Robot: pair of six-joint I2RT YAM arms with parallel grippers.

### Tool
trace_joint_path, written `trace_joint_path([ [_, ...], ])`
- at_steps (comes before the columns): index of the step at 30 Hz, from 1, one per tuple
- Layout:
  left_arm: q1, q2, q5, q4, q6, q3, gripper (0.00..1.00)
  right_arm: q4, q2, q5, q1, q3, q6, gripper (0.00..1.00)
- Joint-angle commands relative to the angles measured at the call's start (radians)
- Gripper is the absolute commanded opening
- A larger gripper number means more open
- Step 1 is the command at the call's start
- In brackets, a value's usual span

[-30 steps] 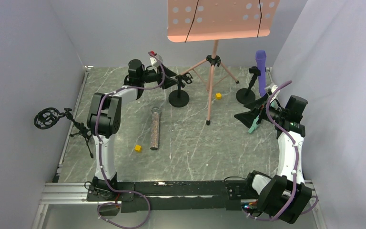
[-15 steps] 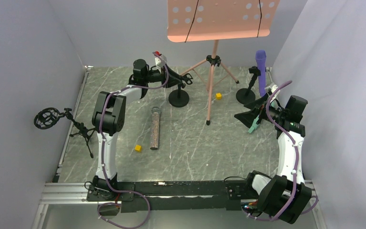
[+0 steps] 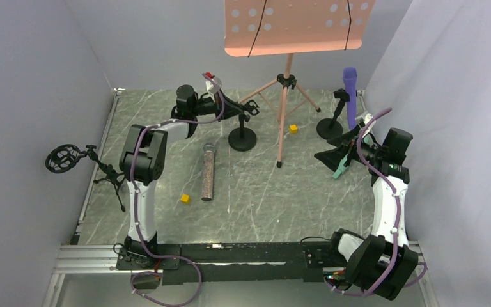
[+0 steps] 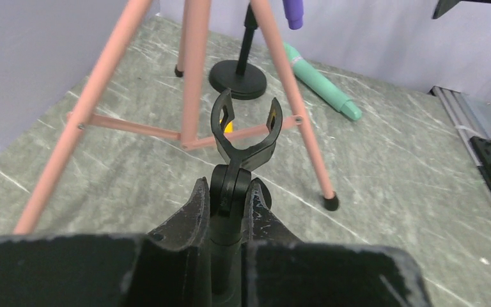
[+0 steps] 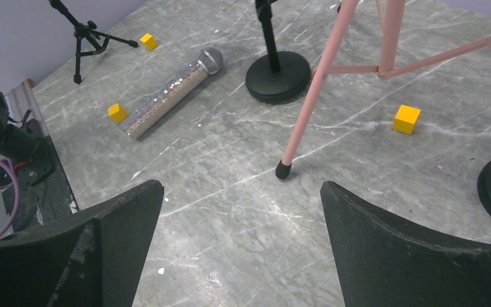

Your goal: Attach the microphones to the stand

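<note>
The left gripper draws the black stand back next and releases its neck there, since the tabletop (image 3: 248, 192) beside the glittery microphone's near end is bare.
My left gripper (image 3: 231, 105) (image 4: 229, 188) is shut on the neck of a black round-base stand (image 3: 241, 139), just below its empty clip (image 4: 246, 128). The glittery microphone (image 3: 208, 171) (image 5: 166, 102) lies flat on the table, left of that stand. The purple microphone (image 3: 350, 86) (image 4: 292, 9) sits upright in the clip of a second black stand (image 3: 328, 128) at the back right. The mint-green microphone (image 4: 323, 86) lies beside that stand, partly hidden under my right gripper (image 3: 335, 157) (image 5: 240, 185). That gripper is open, above bare table, holding nothing.
A pink music stand (image 3: 286, 96) on three legs rises between the two black stands. A small black tripod with a shock mount (image 3: 67, 158) stands at the left edge. Yellow cubes (image 3: 185, 199) (image 3: 293, 128) lie on the marble table. Walls close in on three sides.
The left gripper moved right onto the middle stand's neck and closed on it; the stand's base shifted slightly nearer. The right arm stayed still.
</note>
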Motion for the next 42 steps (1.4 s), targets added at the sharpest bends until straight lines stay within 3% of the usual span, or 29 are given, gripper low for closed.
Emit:
trace_joint_path([
  [1,-0.036,-0.208,-0.027,0.112,-0.046,-0.099,0.00,0.037,-0.003,-0.005,0.004,0.020,-0.002,1.00],
  [8,-0.142,-0.473,-0.145,-0.034,0.073,-0.355,0.00,0.035,-0.007,0.000,0.004,0.020,-0.007,1.00],
  [12,-0.261,-0.633,-0.320,-0.203,0.204,-0.496,0.00,0.030,-0.007,0.003,0.004,0.021,-0.011,1.00],
  [18,-0.413,-0.794,-0.500,-0.178,0.226,-0.687,0.00,0.041,-0.005,0.004,0.004,0.015,-0.002,1.00],
  [26,-0.454,-0.855,-0.578,-0.087,0.244,-0.827,0.00,0.052,0.007,0.008,0.004,0.007,0.006,1.00],
  [34,-0.453,-0.865,-0.603,-0.094,0.244,-0.853,0.01,0.049,0.018,0.019,0.004,0.006,-0.001,1.00],
  [36,-0.454,-0.872,-0.611,-0.123,0.234,-0.854,0.08,0.048,0.019,0.017,0.004,0.006,-0.002,1.00],
  [42,-0.454,-0.937,-0.693,-0.230,0.206,-0.872,0.55,0.047,0.019,0.015,0.004,0.006,-0.002,1.00],
])
